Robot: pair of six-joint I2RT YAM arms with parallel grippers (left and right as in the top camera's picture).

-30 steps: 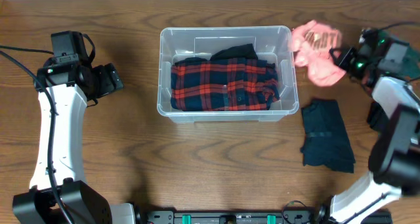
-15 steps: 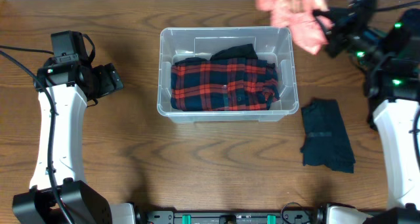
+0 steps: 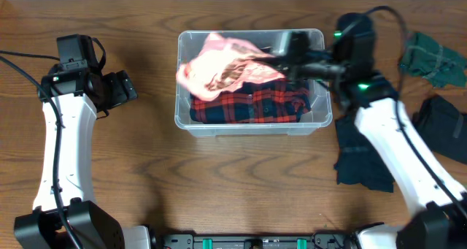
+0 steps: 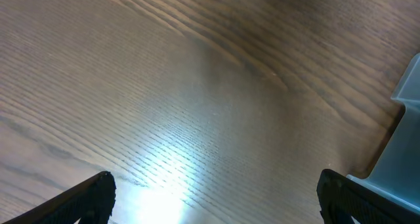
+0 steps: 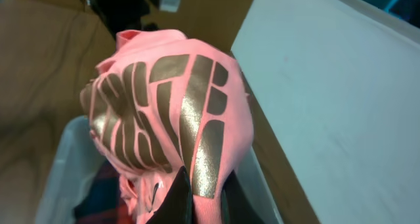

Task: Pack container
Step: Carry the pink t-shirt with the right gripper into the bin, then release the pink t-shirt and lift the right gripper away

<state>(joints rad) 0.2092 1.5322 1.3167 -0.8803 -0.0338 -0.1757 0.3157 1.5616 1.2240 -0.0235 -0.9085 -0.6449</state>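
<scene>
I should shift the pink garment in my right gripper left in the overhead view next, over the container's far corner [image 3: 196,47], since the plaid garment fills the container's near side.
The clear plastic container [image 3: 184,115] stands at the table's middle, holding a red-and-navy plaid garment [image 3: 255,103]. My right gripper [image 3: 281,59] is shut on a pink garment with gold lettering [image 3: 219,66] and holds it over the container's left half. In the right wrist view the pink garment [image 5: 164,119] fills the centre, pinched between the dark fingers [image 5: 180,201], with the container's wall [image 5: 65,165] below. My left gripper [image 3: 120,88] is open and empty, left of the container; its wrist view shows bare wood and the container's corner [image 4: 407,145].
A dark navy garment [image 3: 363,158] lies right of the container. A green garment [image 3: 434,59] and a black garment [image 3: 441,125] lie at the far right. The table's back edge runs just behind the container.
My right arm has swung left from the far right edge, carrying the pink garment over the container. The green and black garments are now uncovered. The left arm has not moved.
</scene>
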